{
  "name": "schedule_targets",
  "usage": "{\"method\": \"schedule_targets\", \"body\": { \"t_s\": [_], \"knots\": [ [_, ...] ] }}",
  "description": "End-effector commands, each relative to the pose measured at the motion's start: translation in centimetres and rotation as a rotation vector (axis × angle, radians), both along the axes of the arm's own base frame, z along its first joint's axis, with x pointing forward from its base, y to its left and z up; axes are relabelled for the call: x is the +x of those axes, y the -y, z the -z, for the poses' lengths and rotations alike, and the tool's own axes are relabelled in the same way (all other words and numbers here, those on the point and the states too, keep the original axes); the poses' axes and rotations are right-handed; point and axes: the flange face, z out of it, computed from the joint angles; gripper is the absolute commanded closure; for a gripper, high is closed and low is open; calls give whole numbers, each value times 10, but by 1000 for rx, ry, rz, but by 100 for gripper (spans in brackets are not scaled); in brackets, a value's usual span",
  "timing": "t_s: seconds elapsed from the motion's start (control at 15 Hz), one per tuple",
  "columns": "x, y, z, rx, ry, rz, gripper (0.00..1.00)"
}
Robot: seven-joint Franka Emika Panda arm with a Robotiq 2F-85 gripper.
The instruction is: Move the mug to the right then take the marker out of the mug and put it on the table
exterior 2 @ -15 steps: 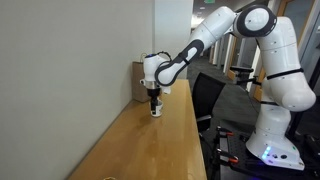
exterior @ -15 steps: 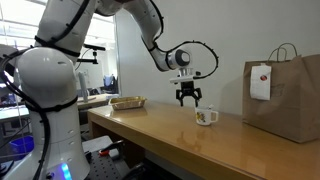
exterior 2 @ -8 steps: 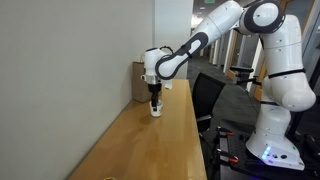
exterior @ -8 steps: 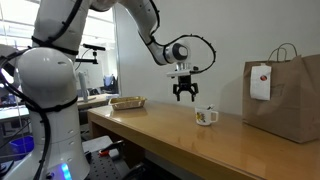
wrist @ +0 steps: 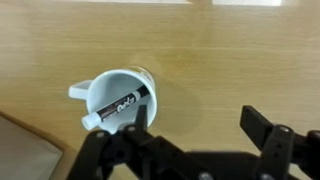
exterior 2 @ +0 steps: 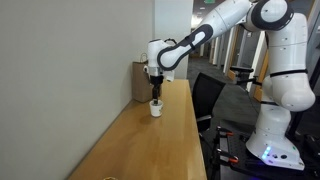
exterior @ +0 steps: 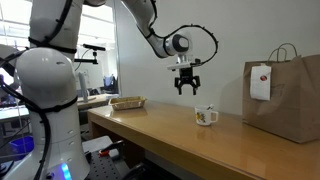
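The black marker (exterior: pixel 209 107) (wrist: pixel 121 106) lies slanted inside the mug, so my gripper should next shift outward over the mug, turn to line its fingers up, and lower around it.
The small white mug (exterior: pixel 205 116) stands on the wooden table (exterior: pixel 150 135) with its handle to one side. It also shows in an exterior view (exterior 2: pixel 156 106) and in the wrist view (wrist: pixel 117 98). The white marker (wrist: pixel 121 106) with a black label lies slanted inside the mug in the wrist view. My gripper (exterior: pixel 187 90) hangs well above the mug, open and empty, a little to the left of it in that view. In the wrist view the gripper (wrist: pixel 197 122) has its two dark fingers (wrist: pixel 262 126) spread wide beside the mug.
A large brown paper bag (exterior: pixel 286 95) with a white tag stands on the table right of the mug. A flat tan tray (exterior: pixel 127 102) lies at the table's far left end. The robot base (exterior: pixel 44 160) is at the left.
My gripper has risen straight up from just over the mug to well above it. It stays open. The mug has not moved.
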Motion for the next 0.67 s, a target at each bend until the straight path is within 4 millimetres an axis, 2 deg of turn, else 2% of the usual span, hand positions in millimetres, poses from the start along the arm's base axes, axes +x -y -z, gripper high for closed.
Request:
{"method": "schedule_targets", "body": {
  "t_s": [0.0,0.27,0.6],
  "knots": [
    [-5,22,-14,59,28,175,0],
    [-2,51,-23,125,73,378,0],
    [5,69,-18,162,147,628,0]
  ]
}}
